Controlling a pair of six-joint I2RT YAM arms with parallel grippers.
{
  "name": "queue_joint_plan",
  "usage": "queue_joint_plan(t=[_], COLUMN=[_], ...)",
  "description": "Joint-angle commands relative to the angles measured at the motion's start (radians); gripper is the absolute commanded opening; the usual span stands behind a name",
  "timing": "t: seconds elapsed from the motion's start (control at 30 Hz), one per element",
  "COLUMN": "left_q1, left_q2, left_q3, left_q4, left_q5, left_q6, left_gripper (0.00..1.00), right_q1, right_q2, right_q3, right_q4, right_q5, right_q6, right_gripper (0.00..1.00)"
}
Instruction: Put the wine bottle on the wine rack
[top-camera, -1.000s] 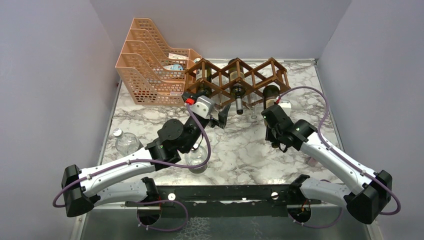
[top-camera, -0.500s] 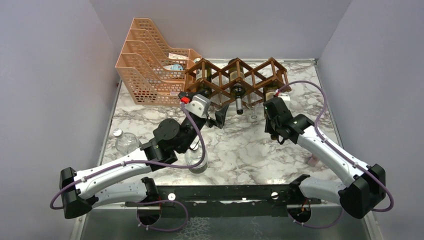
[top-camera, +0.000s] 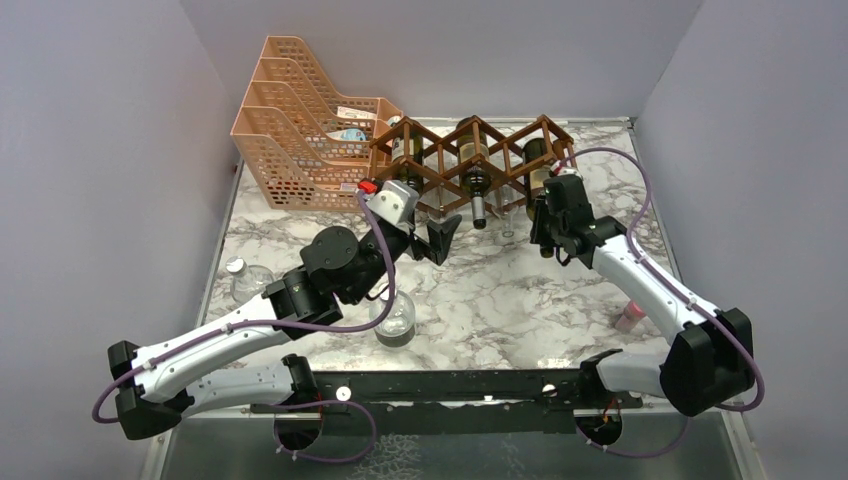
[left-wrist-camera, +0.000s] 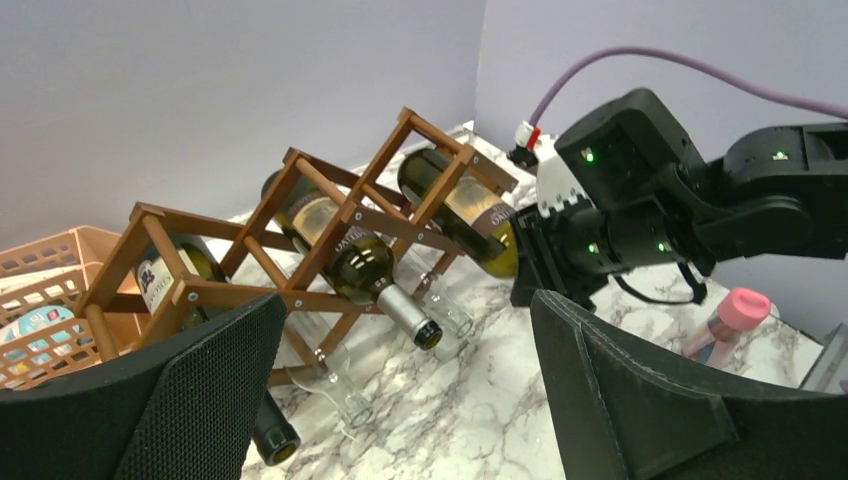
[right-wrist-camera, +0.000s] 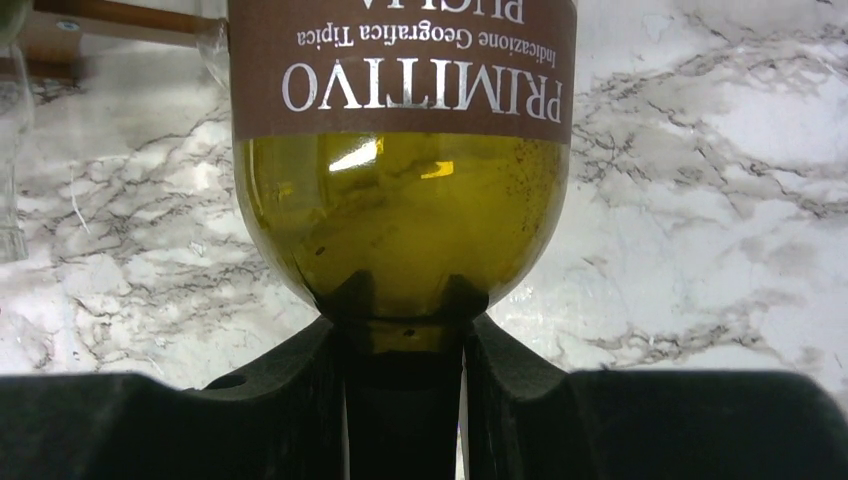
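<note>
My right gripper is going to push outward to slide the bottle deeper before it opens, because much of the bottle's labelled body still sticks out of the rack's end opening.
The wine rack (top-camera: 500, 150) is a reddish-brown wooden lattice at the back of the marble table; it also shows in the left wrist view (left-wrist-camera: 300, 215). The wine bottle (top-camera: 537, 162) has a green body and a brown label. It lies in the rack's right opening, neck toward me (left-wrist-camera: 470, 205). My right gripper (top-camera: 553, 215) is shut on its neck, with the fingers (right-wrist-camera: 300, 390) on either side of it below the shoulder (right-wrist-camera: 400, 200). My left gripper (top-camera: 425, 242) is open and empty, hovering in front of the rack's left part (left-wrist-camera: 400, 390).
Two other bottles lie in the rack's left (top-camera: 405, 150) and middle (top-camera: 472, 160) openings. A peach perforated file tray (top-camera: 290, 120) stands at the back left. A clear jar (top-camera: 250, 282), a glass (top-camera: 395, 322) and a pink-capped bottle (top-camera: 628, 318) stand near the front.
My right gripper has carried the bottle back into the rack's right opening. My left arm has shifted slightly left and toward the rack, gripper still open.
</note>
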Motion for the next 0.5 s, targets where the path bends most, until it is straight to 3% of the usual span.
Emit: queue_joint_plan(t=[0.0, 0.3, 0.47], left_q1=[0.001, 0.001, 0.002], left_q2=[0.000, 0.002, -0.002], left_q3=[0.029, 0.042, 0.037], left_q4=[-0.037, -0.056, -0.056], left_q5=[0.040, 0.057, 0.058], left_q6=[-0.035, -0.055, -0.066], left_gripper=[0.99, 0.99, 0.99], right_q1=[-0.026, -0.094, -0.107], right_q2=[0.019, 0.080, 0.128], right_q3=[0.068, 0.121, 0.172], right_q4=[0.226, 0.250, 0.230], right_q5=[-0.114, -0.196, -0.216], right_q6=[-0.059, -0.121, -0.170], right_gripper=[0.01, 0.01, 0.08])
